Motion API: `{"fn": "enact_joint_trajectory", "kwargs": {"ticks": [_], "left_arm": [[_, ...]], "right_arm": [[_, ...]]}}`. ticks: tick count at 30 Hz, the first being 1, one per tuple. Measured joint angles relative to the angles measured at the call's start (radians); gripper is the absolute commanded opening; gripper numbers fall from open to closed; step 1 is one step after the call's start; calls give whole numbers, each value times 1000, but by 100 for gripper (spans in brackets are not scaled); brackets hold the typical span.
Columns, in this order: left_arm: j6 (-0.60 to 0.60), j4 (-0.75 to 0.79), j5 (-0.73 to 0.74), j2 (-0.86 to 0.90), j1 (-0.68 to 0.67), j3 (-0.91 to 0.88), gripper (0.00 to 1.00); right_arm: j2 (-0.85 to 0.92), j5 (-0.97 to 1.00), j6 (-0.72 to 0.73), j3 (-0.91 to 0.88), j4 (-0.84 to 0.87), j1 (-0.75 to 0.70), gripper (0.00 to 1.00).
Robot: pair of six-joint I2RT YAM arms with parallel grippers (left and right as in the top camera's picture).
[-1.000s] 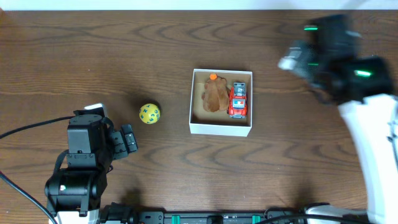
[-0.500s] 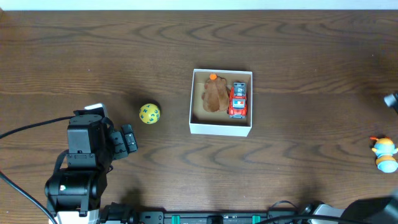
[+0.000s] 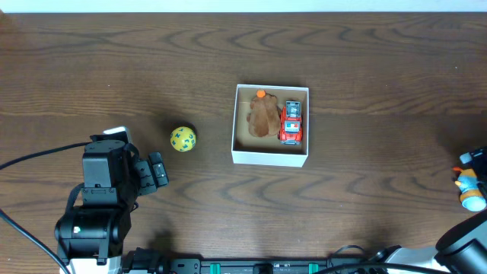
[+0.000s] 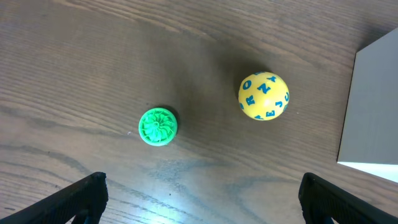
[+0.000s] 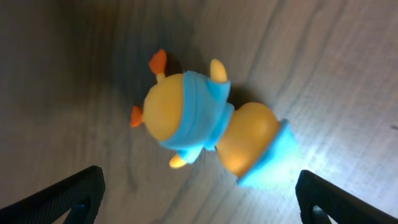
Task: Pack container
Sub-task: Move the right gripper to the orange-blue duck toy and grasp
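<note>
I need to move my right gripper down next, with its open fingers on either side of the duck toy's blue-clothed middle (image 3: 466, 183) (image 5: 208, 115), because the duck is below the fingers and apart from them.
The container (image 3: 270, 157), a white-walled square box with a tan floor, stands mid-table and holds a brown toy (image 3: 264, 116) and a red toy truck (image 3: 291, 122). A yellow ball with blue letters (image 3: 183, 139) lies left of it. In the left wrist view that ball (image 4: 263, 96) and a small green ribbed piece (image 4: 158, 126) lie ahead of my open left gripper (image 4: 202, 208), which has nothing between its fingers. My right gripper (image 5: 199, 205) hangs open just above a yellow duck toy in blue clothes (image 5: 205, 121), apart from it. The same duck (image 3: 472, 190) lies at the table's right edge.
The left arm's black body (image 3: 103, 186) fills the table's front left corner. The right arm (image 3: 464, 240) enters from the front right corner. A white wall of the container (image 4: 373, 109) shows at the right of the left wrist view.
The right arm has swung from the far right of the table, out of view, and back in at the front right, over the duck. The left arm has not moved.
</note>
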Motion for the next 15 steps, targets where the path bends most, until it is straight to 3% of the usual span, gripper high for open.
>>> {"fn": "enact_joint_trajectory", "kwargs": {"ticks": [7, 10, 14, 15], "left_arm": [[0, 0, 0, 0, 0, 0, 98], [0, 0, 0, 0, 0, 0, 98], [0, 0, 0, 0, 0, 0, 98], [0, 0, 0, 0, 0, 0, 98]], "right_arm": [[63, 5, -7, -50, 96, 0, 96], [85, 10, -19, -54, 112, -2, 66], [112, 12, -17, -55, 116, -4, 7], [112, 11, -17, -55, 117, -4, 1]]}}
